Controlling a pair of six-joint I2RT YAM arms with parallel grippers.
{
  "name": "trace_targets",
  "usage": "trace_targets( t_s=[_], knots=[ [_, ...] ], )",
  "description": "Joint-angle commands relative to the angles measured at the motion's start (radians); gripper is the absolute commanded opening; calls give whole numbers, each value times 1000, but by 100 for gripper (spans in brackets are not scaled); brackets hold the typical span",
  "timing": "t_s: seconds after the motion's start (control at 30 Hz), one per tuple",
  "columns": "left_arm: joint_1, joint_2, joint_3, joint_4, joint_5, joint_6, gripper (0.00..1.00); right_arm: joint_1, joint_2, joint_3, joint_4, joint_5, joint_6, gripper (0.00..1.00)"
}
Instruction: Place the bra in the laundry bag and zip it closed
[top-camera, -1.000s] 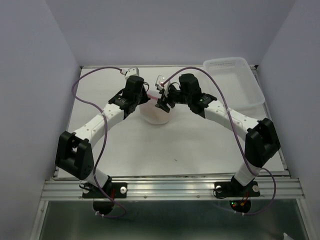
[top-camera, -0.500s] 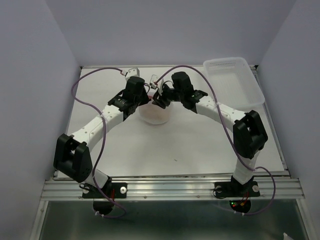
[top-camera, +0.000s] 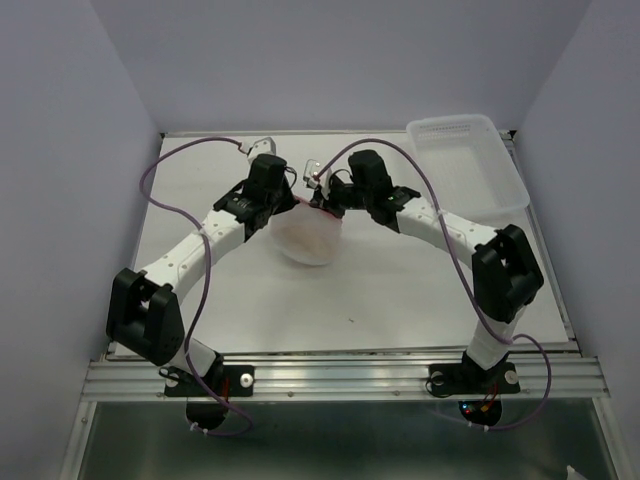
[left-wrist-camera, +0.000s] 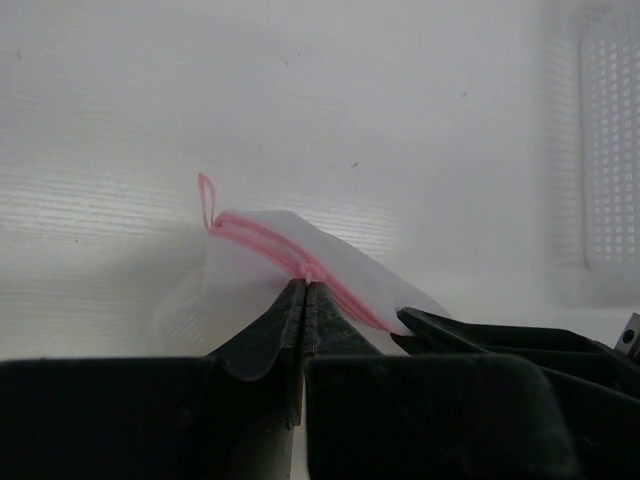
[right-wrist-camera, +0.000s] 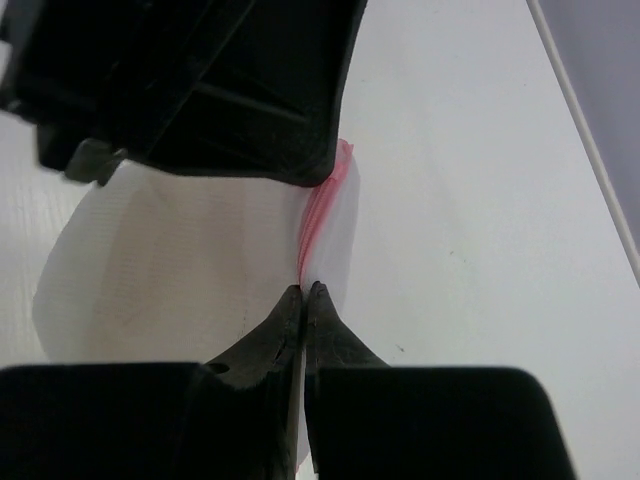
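The left gripper lowers the bag's pink rim toward the tabletop below it and releases the bag's rim next, since the bag hangs between both grippers.
The laundry bag (top-camera: 306, 236), a white mesh dome with a pink zipper rim, hangs between both grippers at mid-table. My left gripper (top-camera: 291, 200) is shut on the pink rim (left-wrist-camera: 268, 243), with its tips (left-wrist-camera: 305, 287) pinching by the zipper seam. My right gripper (top-camera: 323, 203) is shut on the same rim from the other side, its tips (right-wrist-camera: 306, 291) meeting on the pink strip (right-wrist-camera: 322, 215). The right fingers (left-wrist-camera: 450, 326) show beside the bag (left-wrist-camera: 335, 262) in the left wrist view. The bra is hidden; only a faint peach tint shows through the mesh from above.
A rectangular clear-white plastic basket tray (top-camera: 470, 165) stands at the back right, also seen at the right edge as the basket (left-wrist-camera: 610, 150) in the left wrist view. Grey walls close the table on three sides. The left gripper's body (right-wrist-camera: 200, 80) fills the top of the right wrist view.
My right gripper moved left onto the bag's pink rim and shut on it. The bag now looks drawn up and stretched between both grippers. The left gripper kept its hold.
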Motion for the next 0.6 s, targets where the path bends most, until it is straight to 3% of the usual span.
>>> trace_targets(
  t_s=[0.0, 0.57],
  knots=[
    [89, -15, -28, 34, -36, -11, 0, 9, -99, -64, 8, -63, -60, 1],
    [232, 55, -75, 54, 14, 19, 0, -9, -169, -173, 17, 39, -90, 1]
  ],
)
